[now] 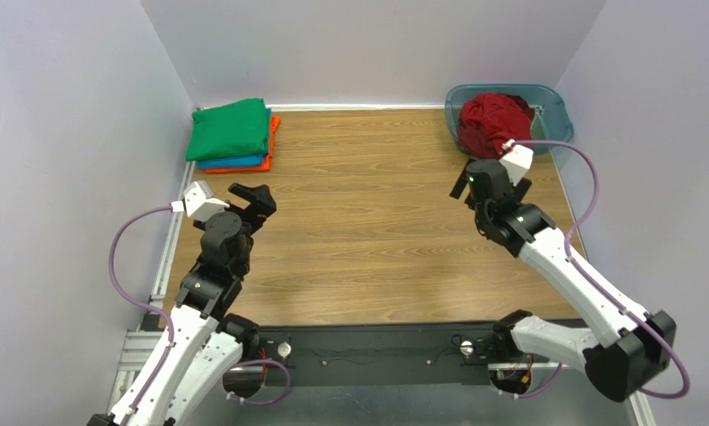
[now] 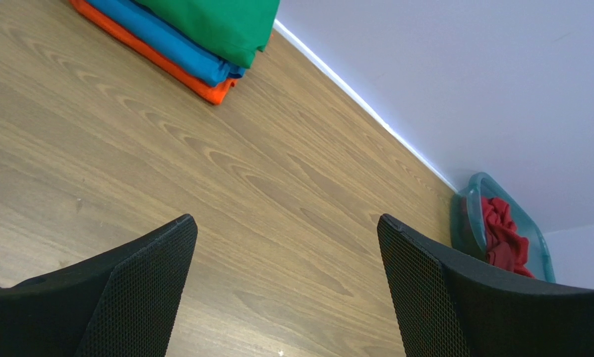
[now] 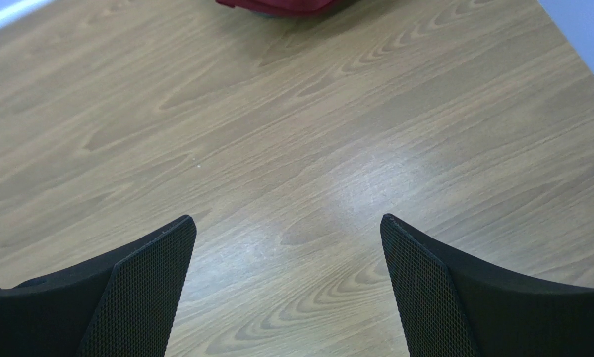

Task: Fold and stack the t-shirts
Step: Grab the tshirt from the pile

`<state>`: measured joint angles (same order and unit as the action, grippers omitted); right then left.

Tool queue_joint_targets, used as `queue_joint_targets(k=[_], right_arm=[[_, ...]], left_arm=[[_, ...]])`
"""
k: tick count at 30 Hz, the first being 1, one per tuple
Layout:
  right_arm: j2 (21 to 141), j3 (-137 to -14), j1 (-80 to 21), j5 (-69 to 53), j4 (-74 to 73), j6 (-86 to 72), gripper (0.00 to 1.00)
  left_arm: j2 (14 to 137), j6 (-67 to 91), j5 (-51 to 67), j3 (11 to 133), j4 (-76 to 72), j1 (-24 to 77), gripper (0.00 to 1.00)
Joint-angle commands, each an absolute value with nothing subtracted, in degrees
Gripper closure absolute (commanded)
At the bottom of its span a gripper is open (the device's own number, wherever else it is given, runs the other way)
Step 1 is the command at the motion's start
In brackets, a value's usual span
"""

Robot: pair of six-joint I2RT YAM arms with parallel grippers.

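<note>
The right gripper moves outward over the tub's rim next, then down onto the dark red t-shirt's upper folds, which lie outward of it, uncovered from above.
A folded stack lies at the far left of the table: a green t-shirt (image 1: 230, 130) on top, a blue t-shirt (image 1: 242, 162) under it, an orange t-shirt (image 1: 272, 133) at the bottom. It also shows in the left wrist view (image 2: 218, 26). Crumpled dark red t-shirts (image 1: 494, 122) fill the teal tub (image 1: 552, 105) at the far right; I cannot tell them apart. My left gripper (image 1: 253, 201) is open and empty above the table, near the stack. My right gripper (image 1: 491, 182) is open and empty, just in front of the tub. The dark red cloth shows at the right wrist view's top edge (image 3: 278, 6).
The wooden table (image 1: 367, 240) has white walls on the left, back and right. The tub also shows far off in the left wrist view (image 2: 471, 216). A black rail (image 1: 376, 351) with the arm bases runs along the near edge.
</note>
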<state>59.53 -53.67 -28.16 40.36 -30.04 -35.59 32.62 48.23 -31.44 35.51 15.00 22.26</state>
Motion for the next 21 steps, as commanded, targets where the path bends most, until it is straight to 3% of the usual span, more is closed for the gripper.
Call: queue_joint_targets(k=[1,6,13,21], right_arm=[[68.43,-61.06,-28.04,41.66,-30.94,-32.17,0.0],[80.49,-69.15,-24.8,40.18,-28.74,-26.82,0.0],[101.67,-89.8,-10.22,29.9,-28.83,-21.19,0.0],[120.22,-110.11,-1.06,17.06,-28.74,-11.97,0.0]], left_arm=[[31.64,46.32,-31.38,32.61,8.1,22.59,0.02],[32.43,46.5,-34.28,32.08,8.18,22.5,0.02],[34.19,44.91,-33.14,30.59,5.36,22.5,0.02],[37.09,44.74,-33.66,30.32,5.18,22.32,0.02]])
